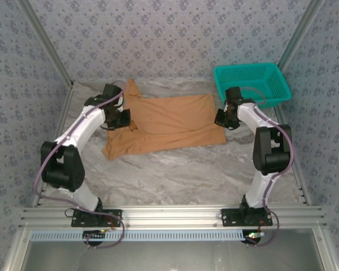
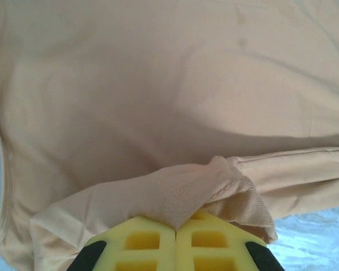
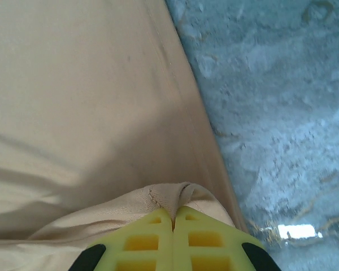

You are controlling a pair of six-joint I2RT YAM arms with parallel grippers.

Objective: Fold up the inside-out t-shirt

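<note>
I will ease my right gripper outward and down to release the hemmed fold, because the flat cloth by the basket-side edge (image 1: 211, 112) (image 3: 178, 148) lies just outward and below it.
The inside-out t-shirt (image 1: 169, 121), orange-tan, lies spread across the far half of the marble table. My left gripper (image 1: 126, 120) is shut on a bunched fold of it at its left side; up close, the yellow fingertips (image 2: 175, 230) pinch a raised ridge of t-shirt cloth (image 2: 175, 192). My right gripper (image 1: 220, 118) is shut on the shirt's right edge, where the yellow pads (image 3: 173, 217) clamp a hemmed fold of the t-shirt (image 3: 164, 195). A sleeve (image 1: 132, 88) sticks out toward the back left.
A teal mesh basket (image 1: 251, 82) stands at the back right, just behind the right arm. Bare marble table (image 1: 181, 169) stretches in front of the shirt. Patterned walls close the space on three sides.
</note>
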